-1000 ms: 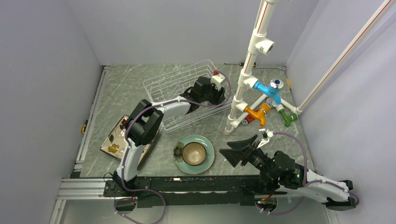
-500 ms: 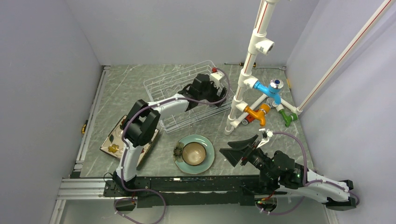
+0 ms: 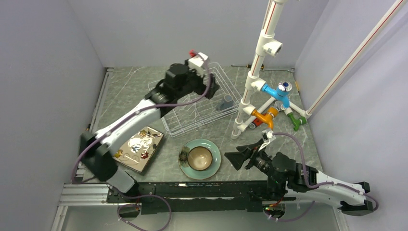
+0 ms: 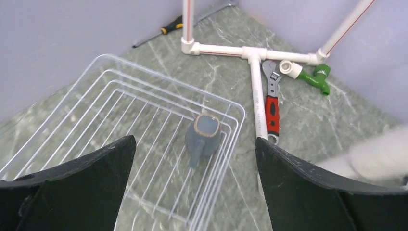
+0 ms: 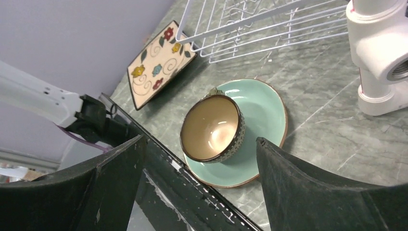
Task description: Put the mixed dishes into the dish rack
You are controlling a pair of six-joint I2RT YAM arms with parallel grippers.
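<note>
The bowl is below my right gripper and to its left in the top view, so my right gripper will move across and down onto the bowl's closest rim.
The small grey mug stands at the right end of the white wire dish rack. My left gripper hangs open above it, holding nothing. The brown bowl sits on the pale green round plate in front of the rack. My right gripper is open just right of the plate, with nothing in it. The cream floral square plate lies at the left.
A white pipe stand with coloured fittings rises right of the rack. By its foot lie a red-handled wrench and a green fitting. A screwdriver rests by the back wall.
My left gripper opened wide and pulled up and back to the left from the rack's right end, leaving the grey mug standing there. The right arm shifted slightly.
</note>
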